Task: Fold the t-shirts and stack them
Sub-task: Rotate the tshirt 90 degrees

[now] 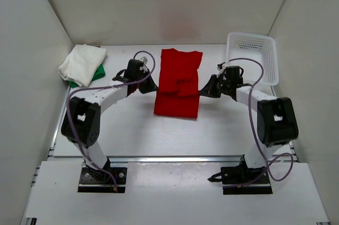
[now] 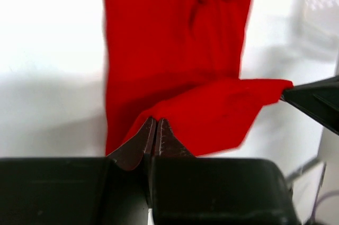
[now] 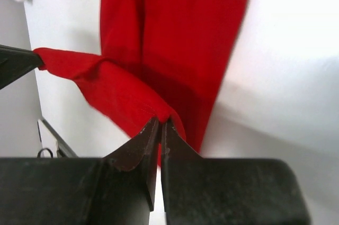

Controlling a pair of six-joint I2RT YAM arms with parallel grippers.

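My left gripper needs to bring the red t-shirt's corner outward and down onto the red t-shirt's strip next, since the t-shirt's fold is still hanging lifted between my grippers.
The red t-shirt (image 1: 178,82) lies as a long narrow strip in the middle of the table, its near part lifted and stretched between my grippers. My left gripper (image 1: 153,86) is shut on the red t-shirt's left corner (image 2: 159,109). My right gripper (image 1: 203,90) is shut on its right corner (image 3: 164,111). The held fold hangs taut between them (image 2: 222,108). The off-white t-shirt (image 1: 80,63) lies folded at the back left on top of the green t-shirt (image 1: 97,73), of which only an edge shows.
A white plastic mesh basket (image 1: 254,55) stands at the back right, close behind my right arm. White walls close the table on the left, right and back. The right gripper's fingertip (image 2: 312,100) shows at the right edge of the left wrist view.
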